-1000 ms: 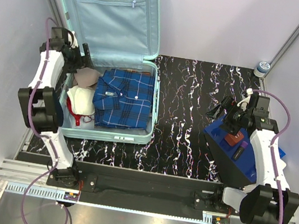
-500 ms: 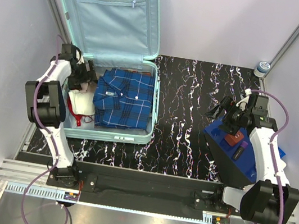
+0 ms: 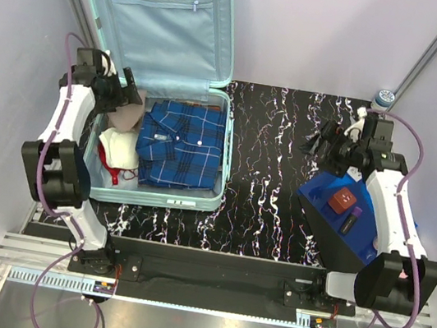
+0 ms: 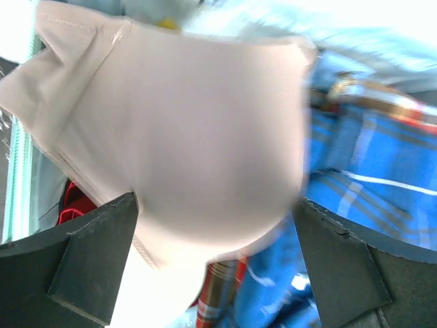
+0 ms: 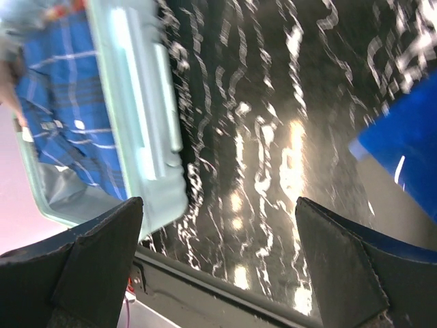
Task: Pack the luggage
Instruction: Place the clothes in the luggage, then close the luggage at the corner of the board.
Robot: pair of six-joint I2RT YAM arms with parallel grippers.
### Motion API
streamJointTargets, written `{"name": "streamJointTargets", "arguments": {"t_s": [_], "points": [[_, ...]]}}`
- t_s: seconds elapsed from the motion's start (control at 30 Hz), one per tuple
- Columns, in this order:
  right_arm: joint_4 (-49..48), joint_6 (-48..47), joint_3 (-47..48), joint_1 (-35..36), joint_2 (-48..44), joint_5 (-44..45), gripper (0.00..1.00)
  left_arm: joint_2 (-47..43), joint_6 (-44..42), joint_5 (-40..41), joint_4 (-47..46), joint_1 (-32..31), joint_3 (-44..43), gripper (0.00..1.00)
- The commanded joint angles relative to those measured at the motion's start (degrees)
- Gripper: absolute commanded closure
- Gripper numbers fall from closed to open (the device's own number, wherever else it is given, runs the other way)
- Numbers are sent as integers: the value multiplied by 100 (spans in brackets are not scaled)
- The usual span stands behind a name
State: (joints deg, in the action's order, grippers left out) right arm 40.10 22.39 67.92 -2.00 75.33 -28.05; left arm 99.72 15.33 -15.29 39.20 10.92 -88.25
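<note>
My right gripper moves outward and to the left in the top view onto the lid's side edge (image 3: 230, 59) next, because that edge faces it uncovered.
The luggage (image 3: 218, 157) lies open at the table's left, its lid propped against the back wall. Inside it are a folded blue plaid shirt (image 3: 180, 145), a beige garment (image 3: 129, 116) and a white item with red trim (image 3: 118, 156). My left gripper (image 3: 126, 93) hovers over the back left corner, open. In the left wrist view the beige garment (image 4: 184, 130) fills the space beyond the left gripper (image 4: 215, 205), and the blue plaid shirt (image 4: 369, 178) lies to its right. My right gripper (image 3: 320, 143) hangs open over the bare table; the right wrist view has it (image 5: 218, 205) empty, with the luggage (image 5: 147, 130) at the left.
A flat blue box (image 3: 324, 206) sits at the right under my right arm, holding a brown-red item (image 3: 343, 199) and a dark purple one (image 3: 351, 219). A tape roll (image 3: 384, 99) stands in the back right corner. Black marbled tabletop (image 3: 268, 164) separates luggage and box.
My left gripper dipped onto the beige garment, then rose back toward the rear left with its jaws a little wider. My right gripper moved off the blue box toward the table's far side.
</note>
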Motion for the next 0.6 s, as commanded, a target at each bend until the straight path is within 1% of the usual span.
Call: {"name": "streamJointTargets", "arguments": {"t_s": [0.0, 0.13, 0.2, 0.3, 0.4, 0.47, 0.53, 0.57], "points": [[-257, 2, 730, 356, 314, 1, 0, -480, -13, -176, -35, -37, -412, 1], [-274, 55, 1187, 709, 640, 142, 0, -533, -48, -80, 8, -37, -456, 1], [-318, 81, 1258, 876, 799, 169, 0, -489, -83, -53, 17, -37, -448, 1], [-467, 125, 1320, 982, 1009, 177, 0, -401, -74, -158, 17, -37, -448, 1], [-529, 46, 1661, 1044, 1317, 160, 0, -419, -101, -141, 17, -37, -483, 1], [-608, 2, 1847, 1079, 1580, 160, 0, -357, -40, -377, 17, 59, -631, 1], [-950, -59, 2058, 1114, 1739, 160, 0, -296, 66, -842, 17, 165, -763, 1], [-1099, -94, 2128, 1123, 1913, 160, 0, -304, 58, -844, 9, 217, -842, 1]]}}
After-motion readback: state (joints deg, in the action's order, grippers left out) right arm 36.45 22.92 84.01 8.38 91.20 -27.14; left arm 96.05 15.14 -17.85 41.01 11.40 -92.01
